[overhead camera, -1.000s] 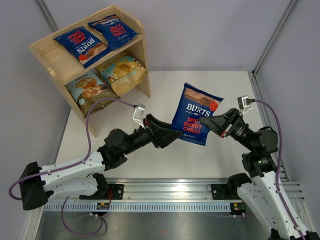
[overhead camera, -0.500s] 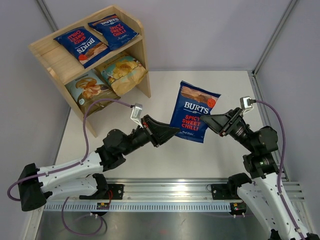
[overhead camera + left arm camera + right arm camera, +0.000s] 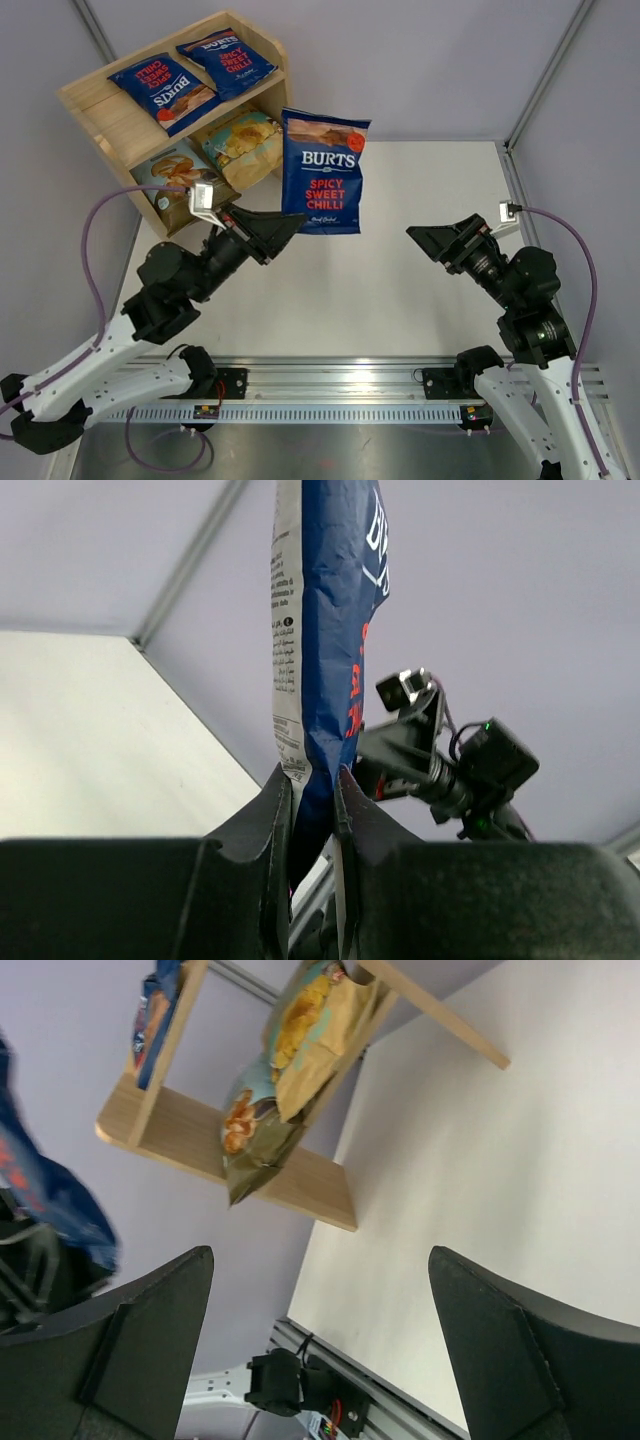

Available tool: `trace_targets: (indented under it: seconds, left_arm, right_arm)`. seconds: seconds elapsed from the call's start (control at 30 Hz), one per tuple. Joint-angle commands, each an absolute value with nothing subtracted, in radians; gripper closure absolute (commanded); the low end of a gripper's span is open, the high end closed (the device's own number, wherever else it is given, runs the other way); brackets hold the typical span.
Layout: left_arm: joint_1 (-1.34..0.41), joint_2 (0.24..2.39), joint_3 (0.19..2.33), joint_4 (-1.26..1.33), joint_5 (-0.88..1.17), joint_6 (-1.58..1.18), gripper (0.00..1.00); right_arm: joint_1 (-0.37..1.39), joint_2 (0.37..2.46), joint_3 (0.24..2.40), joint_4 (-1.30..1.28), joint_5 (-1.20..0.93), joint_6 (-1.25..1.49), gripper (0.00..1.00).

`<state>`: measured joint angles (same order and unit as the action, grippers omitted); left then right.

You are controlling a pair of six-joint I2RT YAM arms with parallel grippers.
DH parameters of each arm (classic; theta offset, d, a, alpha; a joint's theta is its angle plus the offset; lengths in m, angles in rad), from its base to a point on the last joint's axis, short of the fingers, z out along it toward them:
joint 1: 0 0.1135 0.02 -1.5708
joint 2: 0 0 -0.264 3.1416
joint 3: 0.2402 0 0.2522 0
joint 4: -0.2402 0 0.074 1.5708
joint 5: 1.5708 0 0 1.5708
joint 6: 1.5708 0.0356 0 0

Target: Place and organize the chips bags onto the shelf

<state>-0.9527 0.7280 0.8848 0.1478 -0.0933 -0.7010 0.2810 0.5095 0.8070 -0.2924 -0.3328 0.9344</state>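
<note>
My left gripper will move up and to the left in the top view and release the bag at the top level's near end, because that is bare.
A dark blue Burts bag hangs upright in the air just right of the shelf. My left gripper is shut on its bottom edge; in the left wrist view the bag rises from between the pinching fingers of that gripper. My right gripper stands wide open and empty, well right of the bag, over the table. Two more dark blue bags lie on the top tier. A pale blue-olive bag and a tan-yellow bag lean on the lower tier.
The wooden shelf stands at the far left corner of the white table, against the grey wall. A metal rail carries both arm bases at the near edge. Purple cables loop off each wrist.
My right gripper has opened, let go of the blue bag and drawn back right. My left arm, still gripping the bag, has carried it up and left toward the shelf.
</note>
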Motion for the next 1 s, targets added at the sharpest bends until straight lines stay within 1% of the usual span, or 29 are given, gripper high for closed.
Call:
trace_targets:
  seconds: [0.0,0.1,0.17,0.2,0.27,0.3,0.37,0.4,0.43,0.47,0.5,0.53,0.57,0.63,0.67,0.73,0.77,0.87,0.97]
  left_arm:
    - [-0.93,0.75,1.076,-0.056,-0.205,-0.663,1.0]
    - [-0.873,0.819,1.282,-0.291,-0.328,-0.69,1.0]
    - [-0.823,0.871,1.423,-0.424,-0.357,-0.703,1.0]
    - [-0.761,0.886,1.472,-0.469,-0.36,-0.719,1.0]
    - [-0.665,0.919,1.544,-0.544,-0.334,-0.727,1.0]
    - [-0.632,0.951,1.621,-0.563,-0.319,-0.727,1.0]
    - [-0.565,0.979,1.692,-0.609,-0.275,-0.73,1.0]
    - [-0.496,0.995,1.753,-0.624,-0.258,-0.738,1.0]
    - [-0.45,1.029,1.79,-0.662,-0.2,-0.747,1.0]
    - [-0.342,1.052,1.819,-0.682,-0.155,-0.758,1.0]
    - [-0.278,1.071,1.842,-0.698,-0.106,-0.785,1.0]
    - [-0.215,1.103,1.873,-0.709,-0.007,-0.801,1.0]
    - [-0.096,1.111,1.879,-0.707,0.053,-0.817,1.0]
    - [-0.002,1.14,1.893,-0.698,0.17,-0.857,1.0]
    - [0.105,1.149,1.901,-0.698,0.207,-0.868,1.0]
    - [0.194,1.178,1.913,-0.698,0.32,-0.902,1.0]
    - [0.275,1.184,1.913,-0.693,0.352,-0.911,1.0]
    - [0.391,1.195,1.917,-0.712,0.414,-0.925,1.0]
    - [0.461,1.186,1.922,-0.759,0.416,-0.901,1.0]
  right_arm:
    - [0.279,0.511,0.836,-0.374,-0.267,0.871,0.03]
    - [0.279,0.514,0.831,-0.38,-0.27,0.87,0.03]
    - [0.279,0.514,0.83,-0.383,-0.265,0.868,0.03]
    - [0.281,0.514,0.83,-0.391,-0.261,0.865,0.03]
    - [0.279,0.512,0.831,-0.399,-0.252,0.861,0.03]
    - [0.279,0.514,0.833,-0.403,-0.25,0.858,0.03]
    - [0.279,0.514,0.833,-0.406,-0.247,0.856,0.03]
    - [0.279,0.512,0.833,-0.414,-0.247,0.854,0.03]
    - [0.279,0.512,0.834,-0.417,-0.242,0.854,0.03]
    - [0.279,0.511,0.834,-0.419,-0.241,0.851,0.03]
    - [0.281,0.508,0.833,-0.425,-0.239,0.848,0.03]
    - [0.279,0.506,0.833,-0.428,-0.233,0.847,0.03]
    - [0.281,0.502,0.833,-0.433,-0.229,0.844,0.03]
    - [0.279,0.499,0.833,-0.442,-0.222,0.836,0.03]
    - [0.279,0.5,0.833,-0.443,-0.222,0.835,0.03]
    - [0.281,0.5,0.833,-0.451,-0.221,0.828,0.03]
    - [0.279,0.499,0.833,-0.451,-0.222,0.83,0.03]
    - [0.281,0.497,0.821,-0.451,-0.221,0.825,0.03]
    - [0.281,0.497,0.804,-0.44,-0.221,0.824,0.03]
